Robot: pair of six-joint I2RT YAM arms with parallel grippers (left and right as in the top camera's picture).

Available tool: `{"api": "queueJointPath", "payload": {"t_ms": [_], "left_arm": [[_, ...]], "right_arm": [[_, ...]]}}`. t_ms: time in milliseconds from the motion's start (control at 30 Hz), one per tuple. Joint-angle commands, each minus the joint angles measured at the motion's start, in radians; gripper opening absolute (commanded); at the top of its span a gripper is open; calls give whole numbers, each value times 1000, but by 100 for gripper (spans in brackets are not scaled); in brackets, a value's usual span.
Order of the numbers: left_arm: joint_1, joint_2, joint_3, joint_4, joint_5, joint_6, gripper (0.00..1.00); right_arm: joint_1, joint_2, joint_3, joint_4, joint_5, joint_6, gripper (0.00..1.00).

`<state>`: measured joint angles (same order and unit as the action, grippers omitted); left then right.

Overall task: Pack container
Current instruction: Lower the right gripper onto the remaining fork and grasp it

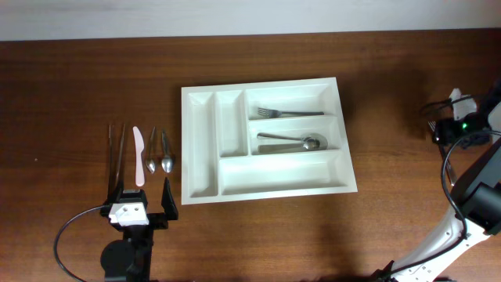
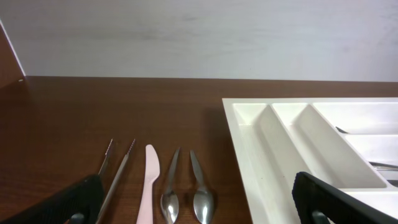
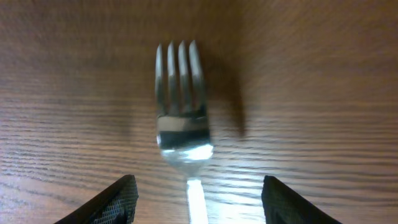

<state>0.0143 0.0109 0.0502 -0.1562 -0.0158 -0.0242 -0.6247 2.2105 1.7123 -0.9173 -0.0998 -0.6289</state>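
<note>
The loose fork's handle already runs between my open fingers, so my right gripper comes down onto its neck just behind the head (image 1: 441, 147) (image 3: 194, 178) and closes next.
The white cutlery tray (image 1: 282, 174) lies mid-table; its far left corner shows in the left wrist view (image 2: 261, 143). A fork (image 1: 290, 113) lies in its top long compartment and a spoon (image 1: 296, 142) in the middle one. My left gripper (image 1: 142, 197) (image 2: 199, 208) is open and empty, just in front of two loose spoons (image 2: 200, 198) left of the tray. My right gripper (image 1: 440, 127) (image 3: 196, 199) is open at the far right, low over a loose fork (image 3: 181, 106) on the table; the fork's handle runs between the fingers.
Left of the tray lie a row of items: a pair of thin metal sticks (image 1: 116, 153), a pink knife (image 1: 139, 155) and the two spoons (image 1: 158, 153). The tray's two upright compartments and bottom long compartment hold nothing. A pale wall borders the table's far edge.
</note>
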Motion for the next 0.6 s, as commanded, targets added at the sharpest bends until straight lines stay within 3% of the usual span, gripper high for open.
{"api": "queueJointPath", "payload": {"t_ms": [0,167,433,500,567], "left_arm": [[0,-4,-7,3,-7,-10,99],[0,-4,-8,3,-7,-10,99],[0,-4,-7,3,-7,-10,99],[0,-4,-7,3,-7,-10,99],[0,-4,-7,3,-7,-10,99]], "right_arm": [[3,8,-55,40,-21,3,60],[3,8,-83,66,-22,44,56],[3,8,-83,65,-21,136,28],[5,8,-82,65,-25,142,14],[5,8,-82,66,-25,170,8]]}}
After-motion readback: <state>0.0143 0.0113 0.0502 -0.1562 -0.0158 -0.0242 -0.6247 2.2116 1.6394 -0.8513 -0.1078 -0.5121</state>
